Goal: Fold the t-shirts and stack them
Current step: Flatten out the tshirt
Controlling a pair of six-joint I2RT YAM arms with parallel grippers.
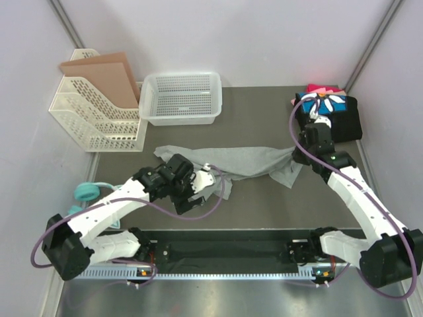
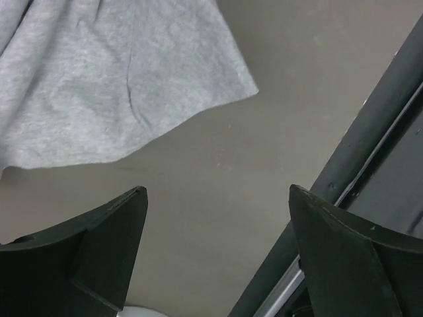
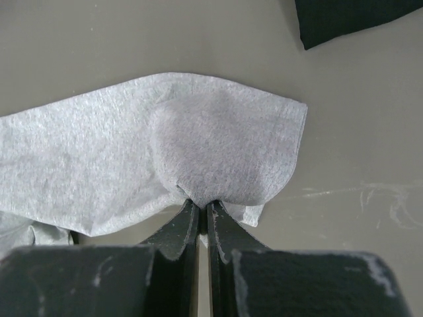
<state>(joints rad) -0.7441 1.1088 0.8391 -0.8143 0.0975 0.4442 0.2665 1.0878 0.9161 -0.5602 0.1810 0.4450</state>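
My left gripper is above the grey shirt's near edge (image 1: 214, 193) (image 2: 188, 120), which is to its right in the top view, so it will next move down and slide sideways onto that edge.
A light grey t-shirt (image 1: 244, 160) lies stretched and rumpled across the middle of the table. My right gripper (image 1: 299, 153) is at its right end, shut on a bunched fold of the grey cloth (image 3: 218, 145), with the jaws (image 3: 199, 203) pressed together. My left gripper (image 1: 210, 177) hovers just in front of the shirt's left part, open, with nothing between its fingers (image 2: 99, 251). The shirt's edge (image 2: 119, 79) lies beyond the left gripper (image 2: 217, 188), apart from it. A stack of folded t-shirts (image 1: 328, 109) sits at the back right, black with a blue daisy panel over pink and red ones.
A white mesh basket (image 1: 182, 98) stands at the back centre. A cream file rack (image 1: 99, 122) holding brown card is at the back left. A teal object (image 1: 86, 191) lies by the left arm. A black rail (image 1: 225, 251) (image 2: 370, 152) runs along the near edge.
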